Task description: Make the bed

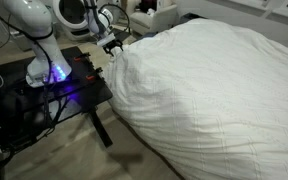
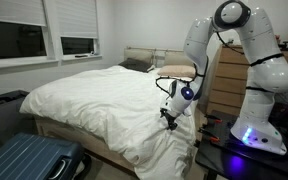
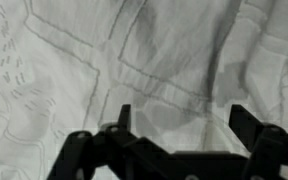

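Observation:
Next, the gripper lowers its fingers onto the creased white fabric (image 2: 168, 130) (image 3: 206, 110) and closes, since the fabric lies just below, between its open fingers.
The bed (image 1: 224, 90) fills most of both exterior views, covered by a puffy, rumpled white duvet (image 2: 94, 95). My gripper (image 1: 114, 45) hangs at the duvet's edge on the side nearest the robot's table, its jaws open. Seen from the bed's foot, the gripper (image 2: 170, 118) points down at the draped corner of the duvet. In the wrist view the gripper (image 3: 182, 125) stands wide open just above creased white fabric with stitched lines (image 3: 114, 70). Nothing is between the fingers (image 3: 124, 118). Whether they touch the cloth I cannot tell.
The arm stands on a black metal-legged table (image 1: 54, 90) with blue-glowing electronics, close beside the bed. A blue suitcase (image 2: 29, 160) lies on the floor at the bed's foot. A wooden dresser (image 2: 224, 75) and windows (image 2: 79, 30) stand behind.

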Controlling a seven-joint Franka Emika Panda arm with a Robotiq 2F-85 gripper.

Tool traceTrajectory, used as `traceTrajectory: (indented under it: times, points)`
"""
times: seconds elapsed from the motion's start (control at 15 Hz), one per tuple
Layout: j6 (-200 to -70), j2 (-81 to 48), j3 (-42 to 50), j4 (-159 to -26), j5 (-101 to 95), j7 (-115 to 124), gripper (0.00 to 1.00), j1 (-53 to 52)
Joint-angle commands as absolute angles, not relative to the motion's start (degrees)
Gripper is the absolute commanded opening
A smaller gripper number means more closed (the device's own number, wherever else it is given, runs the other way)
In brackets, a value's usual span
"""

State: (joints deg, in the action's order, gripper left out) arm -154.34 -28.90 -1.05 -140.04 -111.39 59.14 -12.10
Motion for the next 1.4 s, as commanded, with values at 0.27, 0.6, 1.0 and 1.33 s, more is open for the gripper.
traceTrajectory:
  times: [0.27,0.6,1.0,1.33]
  points:
    - [-140.57,-37.45,-8.13,-135.79,-118.91,68.23,0.74,-4.28]
    - [-141.78,-38.09,-9.58,-135.47,-114.85,64.18,0.36,0.41]
    - [-147.88,-37.65,-9.91,-137.31,-89.90,38.82,0.00,2.05]
    - [-145.52,-36.38,-15.15,-138.98,-68.06,14.23,0.01,4.72]
